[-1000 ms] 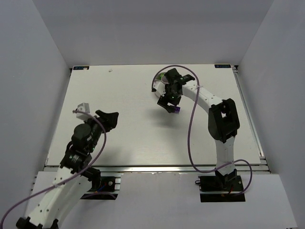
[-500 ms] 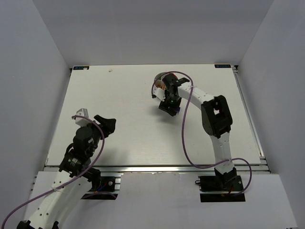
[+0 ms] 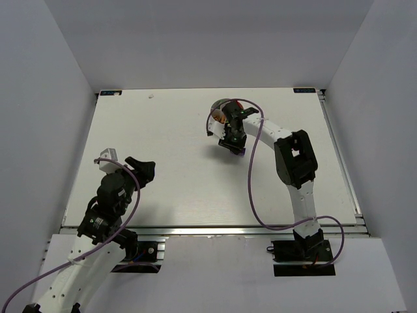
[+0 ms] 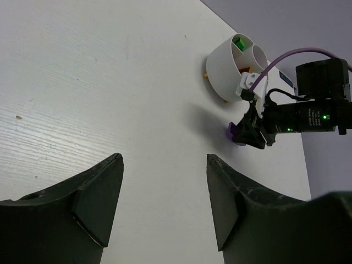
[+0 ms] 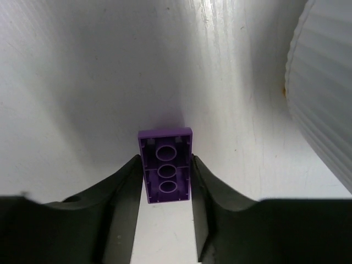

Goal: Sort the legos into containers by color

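Note:
The purple lego goes up in my right gripper and outward over the dish's rim next, above the round inner cup, since the dish's tall side stands close.
A purple lego (image 5: 165,144) lies upside down on the table, hollow underside up. My right gripper (image 5: 165,160) is shut on it, one finger pressed against each long side. From above, that gripper (image 3: 232,145) sits just in front of the white dish (image 3: 217,112) with the purple lego (image 3: 242,151) at its tip. The left wrist view shows the dish (image 4: 224,66) with a green lego (image 4: 240,43) in one compartment. My left gripper (image 4: 164,159) hangs open over bare table at the near left (image 3: 144,168).
The ribbed wall of the dish (image 5: 324,93) stands close on the right of the right gripper. A purple cable (image 3: 254,176) loops beside the right arm. White walls enclose the table on three sides.
The right gripper's jaws have closed from wide open onto the purple lego. The left arm has drawn back slightly toward the near left.

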